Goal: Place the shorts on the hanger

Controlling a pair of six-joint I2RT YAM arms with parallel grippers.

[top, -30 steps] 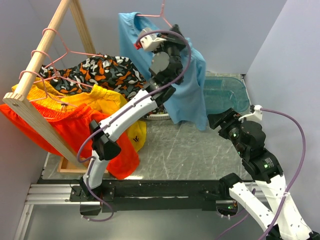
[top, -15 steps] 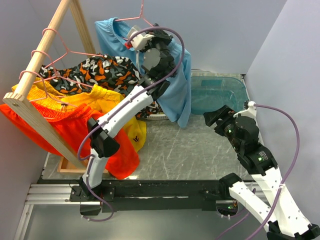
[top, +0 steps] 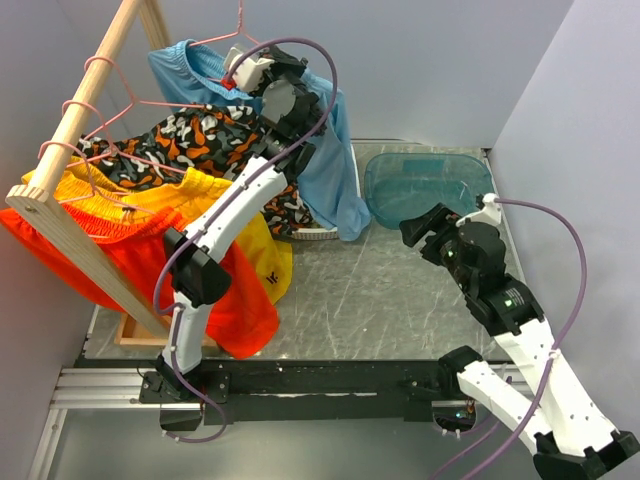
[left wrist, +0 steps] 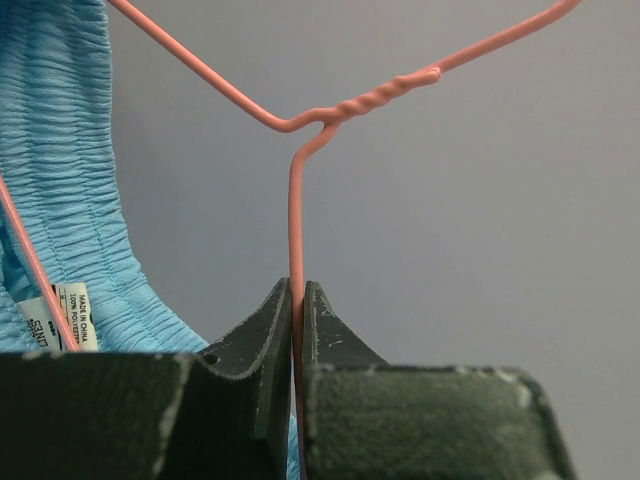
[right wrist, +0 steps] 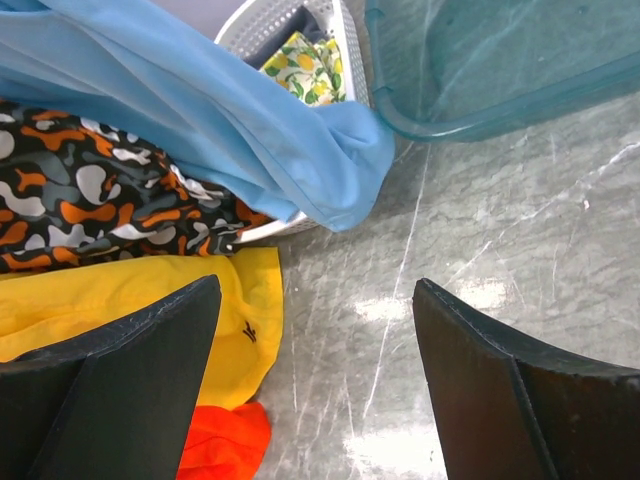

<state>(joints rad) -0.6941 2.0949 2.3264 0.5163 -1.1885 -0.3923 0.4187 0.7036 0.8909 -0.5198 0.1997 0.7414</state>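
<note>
My left gripper carries the pink hanger over and releases it next, as to its left in the top view lies the rack's far part (top: 117, 29), free of hangers.
The light blue shorts (top: 322, 165) hang from the pink hanger (top: 240, 22), held high at the back beside the wooden rack. My left gripper (top: 252, 72) is shut on the hanger's wire stem (left wrist: 296, 220) just below its twisted neck; the jaws (left wrist: 297, 300) pinch the wire, and the blue waistband (left wrist: 70, 150) shows to their left. My right gripper (top: 421, 226) hovers high above the table at right, open and holding nothing. In the right wrist view its fingers (right wrist: 150, 350) stand wide apart over bare table, with the shorts' hem (right wrist: 330, 170) ahead.
A slanted wooden rack (top: 80, 130) on the left carries patterned shorts (top: 200, 140), yellow shorts (top: 150, 200) and orange shorts (top: 140, 265) on pink hangers. A teal tub (top: 430, 185) sits at the back right, and a white basket (right wrist: 300, 30) lies under the blue hem.
My left arm has carried the hanger and blue shorts leftward, toward the rack. My right arm has shifted slightly left and stays open.
</note>
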